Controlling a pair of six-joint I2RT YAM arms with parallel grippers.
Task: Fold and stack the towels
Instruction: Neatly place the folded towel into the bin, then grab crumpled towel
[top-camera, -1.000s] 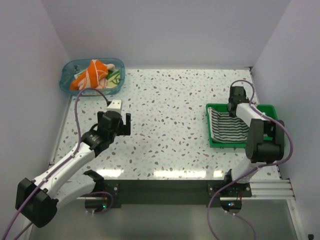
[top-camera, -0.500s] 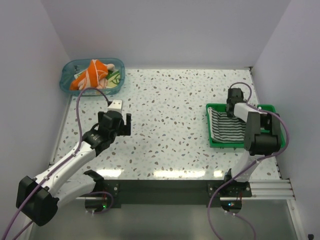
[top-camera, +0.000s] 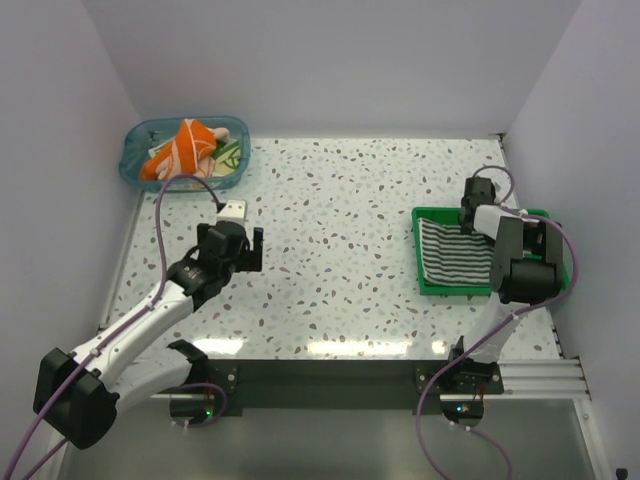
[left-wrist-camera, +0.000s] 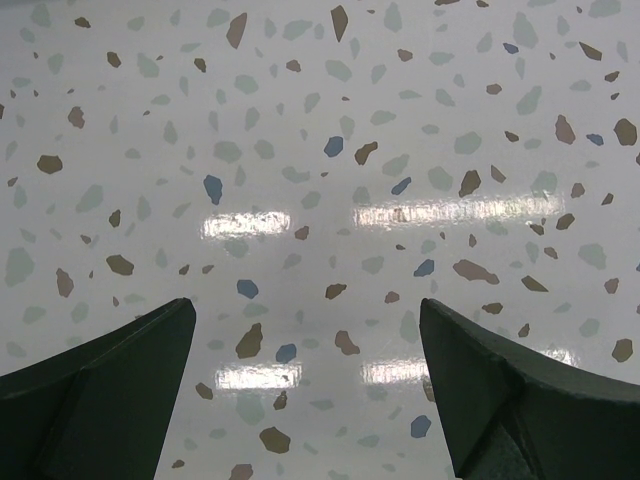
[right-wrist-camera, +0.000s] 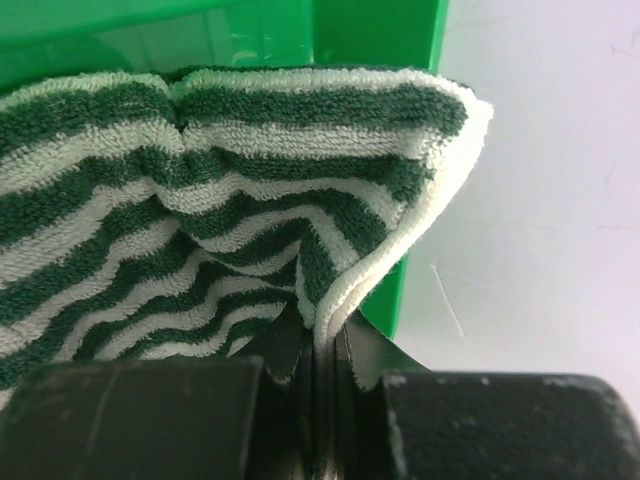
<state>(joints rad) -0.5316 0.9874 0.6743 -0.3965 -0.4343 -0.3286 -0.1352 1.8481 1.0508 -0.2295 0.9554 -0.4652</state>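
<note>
The orange towel (top-camera: 185, 145) lies on top in the blue basket (top-camera: 135, 165), outward of my left gripper. My left gripper will next move outward over the basket's near rim and lower its open fingers onto the towel.
A green-and-white striped towel (top-camera: 455, 255) lies in the green tray (top-camera: 430, 288) at the right. My right gripper (top-camera: 469, 224) is shut on the towel's far corner. In the right wrist view the hemmed edge of this towel (right-wrist-camera: 200, 170) is pinched between the jaws of the right gripper (right-wrist-camera: 322, 345), by the tray wall (right-wrist-camera: 370, 30). An orange towel (top-camera: 185, 145) lies crumpled on a green towel (top-camera: 229, 158) in the blue basket (top-camera: 135, 165) at the far left. My left gripper (top-camera: 257, 250) hovers open over the bare table, its fingers (left-wrist-camera: 120, 385) wide apart around nothing.
The speckled table (top-camera: 340, 230) stretches between basket and tray. White walls close in on the left, back and right. The right arm's elbow (top-camera: 525, 275) stands over the tray's near right part.
The right arm has drawn in and its gripper shifted slightly right, still holding the striped towel's corner. The left arm has barely moved.
</note>
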